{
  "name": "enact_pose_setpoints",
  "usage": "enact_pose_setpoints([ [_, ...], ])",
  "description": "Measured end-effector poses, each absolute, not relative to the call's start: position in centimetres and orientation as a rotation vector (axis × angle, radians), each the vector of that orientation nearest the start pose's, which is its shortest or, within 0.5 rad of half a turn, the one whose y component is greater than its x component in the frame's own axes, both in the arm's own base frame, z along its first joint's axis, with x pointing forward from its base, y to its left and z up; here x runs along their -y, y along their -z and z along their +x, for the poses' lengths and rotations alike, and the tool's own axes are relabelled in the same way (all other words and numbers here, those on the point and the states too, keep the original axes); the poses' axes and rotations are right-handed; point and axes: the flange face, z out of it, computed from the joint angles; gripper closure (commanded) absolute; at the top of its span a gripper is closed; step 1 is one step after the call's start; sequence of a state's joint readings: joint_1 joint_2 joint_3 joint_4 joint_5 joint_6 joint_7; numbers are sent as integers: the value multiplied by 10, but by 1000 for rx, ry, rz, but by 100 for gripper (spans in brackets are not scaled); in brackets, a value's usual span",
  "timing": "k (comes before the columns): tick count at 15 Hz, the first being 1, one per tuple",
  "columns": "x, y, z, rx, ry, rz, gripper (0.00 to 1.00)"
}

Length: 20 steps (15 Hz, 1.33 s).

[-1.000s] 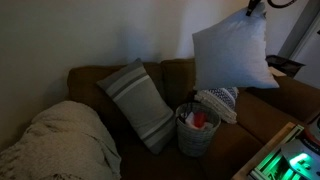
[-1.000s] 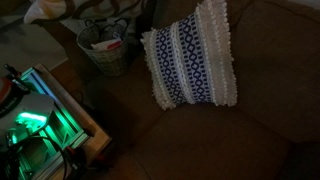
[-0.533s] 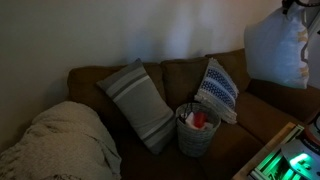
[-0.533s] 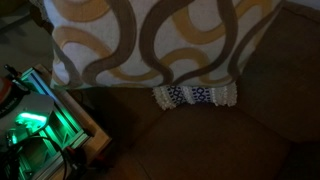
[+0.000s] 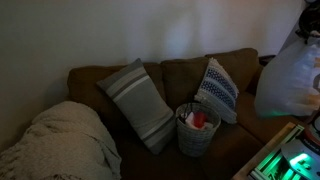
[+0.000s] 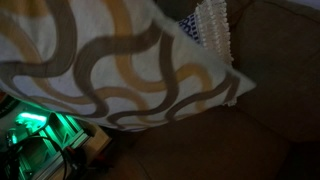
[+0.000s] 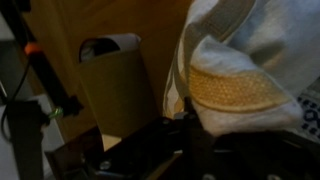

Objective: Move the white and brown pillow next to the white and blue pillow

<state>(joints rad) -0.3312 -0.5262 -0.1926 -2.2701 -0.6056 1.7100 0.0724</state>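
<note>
The pillow I am holding hangs by the sofa's arm. My gripper will next move across and down toward the seat beside the white and blue pillow and release it there.
My gripper (image 7: 196, 128) is shut on a fold of the white and brown pillow (image 7: 240, 60) and holds it in the air. In an exterior view the pillow (image 5: 288, 80) hangs plain-face outward at the far right, above the sofa's right arm, under the gripper (image 5: 304, 28). In an exterior view its wavy brown-lined face (image 6: 110, 70) fills most of the picture. The white and blue pillow (image 5: 220, 90) leans upright against the sofa back, left of the hanging pillow. Only its fringed edge (image 6: 210, 25) and a strip of its blue pattern show past the held pillow in the other exterior view.
A grey pillow with pale stripes (image 5: 140, 102) leans on the brown sofa (image 5: 175, 75). A woven basket (image 5: 197, 130) with items stands on the seat beside the white and blue pillow. A pale blanket (image 5: 60, 145) lies at the left. A green-lit device (image 5: 292, 155) (image 6: 30, 125) stands beside the sofa.
The held pillow has swung right and down past the white and blue pillow, which is now uncovered in one exterior view and mostly covered in the other.
</note>
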Motion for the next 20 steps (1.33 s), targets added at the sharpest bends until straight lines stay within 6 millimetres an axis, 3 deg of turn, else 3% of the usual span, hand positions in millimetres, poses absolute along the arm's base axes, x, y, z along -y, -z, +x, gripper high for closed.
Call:
enact_pose_setpoints([
  [3,243,-494,290,-1058,-502,-3389,98],
  [6,231,-453,280,-1223,-609,-3293,98],
  [8,228,-440,280,-1308,-638,-3249,98],
  [9,226,-436,282,-1327,-643,-3232,93],
  [11,215,-431,294,-1282,-635,-3223,93],
  [12,209,-430,299,-1260,-635,-3231,98],
  [15,204,-423,305,-1231,-640,-3241,98],
  [17,204,-406,313,-1234,-615,-3243,98],
  [20,202,-360,334,-1307,-605,-3233,98],
])
